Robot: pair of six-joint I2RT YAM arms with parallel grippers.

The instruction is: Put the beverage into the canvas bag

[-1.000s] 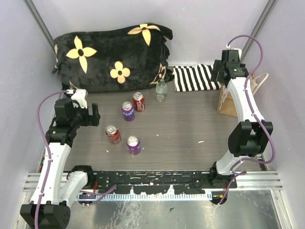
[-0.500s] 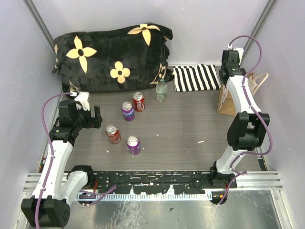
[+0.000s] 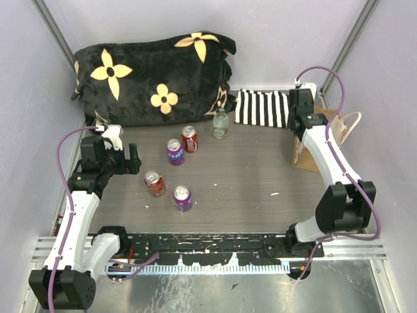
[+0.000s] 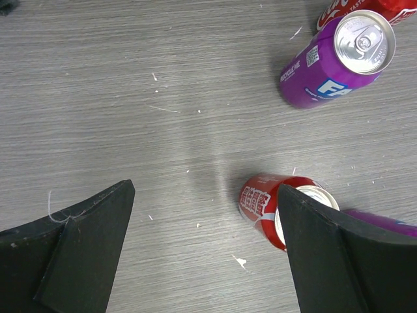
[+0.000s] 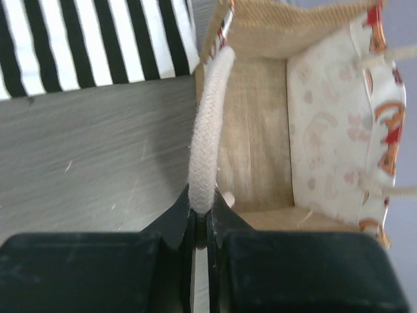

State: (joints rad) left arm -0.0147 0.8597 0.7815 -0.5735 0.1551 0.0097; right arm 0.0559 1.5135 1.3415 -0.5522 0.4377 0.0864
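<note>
My right gripper should next pull the bag (image 3: 298, 155) to the left in the top view, to the bare tabletop beside the cans, and then let go of it, because it is far away.
The tan canvas bag (image 3: 298, 155) stands at the right side of the table, its mouth open (image 5: 254, 150). My right gripper (image 5: 201, 218) is shut on its near cream rope handle (image 5: 208, 137), directly above the bag's left rim (image 3: 305, 134). The beverages stand mid-table: a red can (image 3: 154, 183), two purple cans (image 3: 174, 151) (image 3: 182, 197), another red can (image 3: 189, 138) and a glass bottle (image 3: 221, 124). My left gripper (image 3: 130, 158) hangs open left of the cans. In its wrist view (image 4: 203, 195), the red can (image 4: 264, 202) sits by the right finger, not between the jaws.
A black-and-white striped cloth (image 3: 262, 107) lies just left of the bag at the back. A black blanket with yellow flowers (image 3: 153, 75) fills the back left. Walls close in on both sides, and a metal rail (image 3: 208, 244) runs along the near edge.
The right gripper has shut on the bag's handle and drawn the bag a little left, away from the right wall. The left arm shifted slightly and stays open.
</note>
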